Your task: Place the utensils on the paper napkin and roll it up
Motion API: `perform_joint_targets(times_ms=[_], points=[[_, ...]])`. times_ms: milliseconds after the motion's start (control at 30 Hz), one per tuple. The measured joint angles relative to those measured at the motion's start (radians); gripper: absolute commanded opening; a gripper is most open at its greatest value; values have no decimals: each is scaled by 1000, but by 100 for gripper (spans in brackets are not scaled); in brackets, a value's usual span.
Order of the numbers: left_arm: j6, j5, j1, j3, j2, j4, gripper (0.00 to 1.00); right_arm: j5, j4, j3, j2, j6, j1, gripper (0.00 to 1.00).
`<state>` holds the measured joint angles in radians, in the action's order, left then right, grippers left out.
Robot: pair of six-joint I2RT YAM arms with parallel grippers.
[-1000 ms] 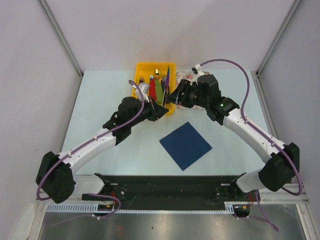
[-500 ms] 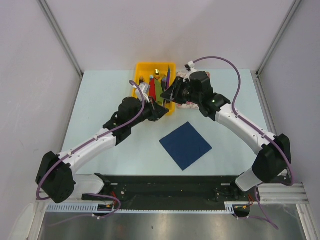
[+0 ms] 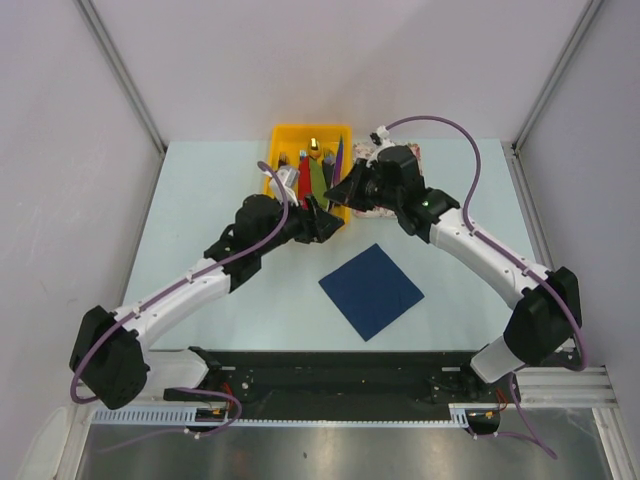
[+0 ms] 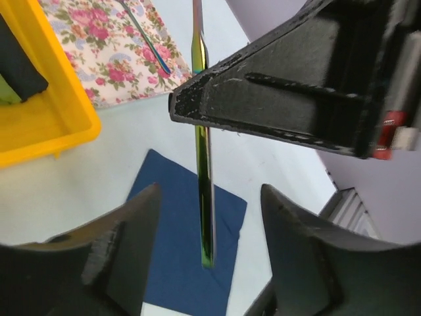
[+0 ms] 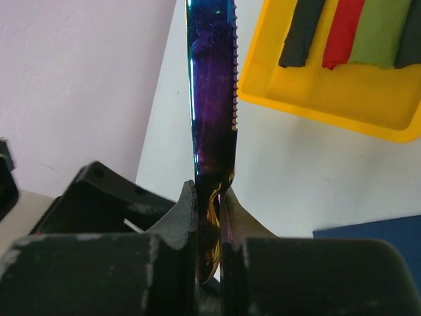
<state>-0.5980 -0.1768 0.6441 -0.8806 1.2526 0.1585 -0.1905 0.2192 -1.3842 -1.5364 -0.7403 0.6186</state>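
Note:
My right gripper will next move back and down, turn the knife's tilted blade flat and release it on the bare napkin's middle [image 3: 375, 287], below the gripper and nearer my base.
An iridescent purple-blue knife [image 5: 212, 99] with a serrated edge stands upright over the front right corner of the yellow bin, with my right gripper [image 5: 209, 192] shut on its handle. In the left wrist view the same knife [image 4: 204, 197] hangs edge-on between the spread fingers of my left gripper [image 4: 210, 197], which is open and does not touch it. From above, the knife [image 3: 337, 160] is a thin purple sliver between the left gripper [image 3: 325, 222] and the right gripper [image 3: 347, 190]. A second slim utensil [image 4: 150, 45] lies on the floral mat [image 4: 112, 59]. The navy paper napkin [image 3: 371, 290] lies flat and bare.
A yellow bin [image 3: 283, 135] at the back holds black, red and green bundles [image 5: 345, 29]. The floral mat [image 3: 362, 152] lies right of it, mostly under my right arm. Grey walls close in both sides of the pale table [image 3: 220, 190].
My right gripper swung left to the knife and closed on it. My left gripper, shut on the knife before, has opened off it.

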Motion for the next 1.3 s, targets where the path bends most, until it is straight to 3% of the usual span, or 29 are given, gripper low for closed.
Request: perform_joint_targets(times_ms=[33, 67, 433, 533, 800, 1000, 1300], points=[[10, 1, 0, 0, -6, -8, 96, 4, 2, 5, 1, 3, -1, 0], [19, 2, -2, 0, -14, -16, 100, 15, 0, 23, 7, 15, -3, 0], [154, 24, -195, 0, -145, -254, 100, 171, 47, 568, 239, 158, -29, 0], [203, 79, -209, -10, -148, -330, 100, 195, 71, 629, 256, 188, -42, 0], [323, 114, -250, -11, -194, -425, 100, 173, 122, 540, 223, 245, -85, 0], [347, 112, -264, -5, -236, -438, 100, 149, 88, 505, 204, 200, -72, 0], [346, 110, -294, -3, -185, -439, 100, 161, 166, 404, -2, 195, -65, 0]])
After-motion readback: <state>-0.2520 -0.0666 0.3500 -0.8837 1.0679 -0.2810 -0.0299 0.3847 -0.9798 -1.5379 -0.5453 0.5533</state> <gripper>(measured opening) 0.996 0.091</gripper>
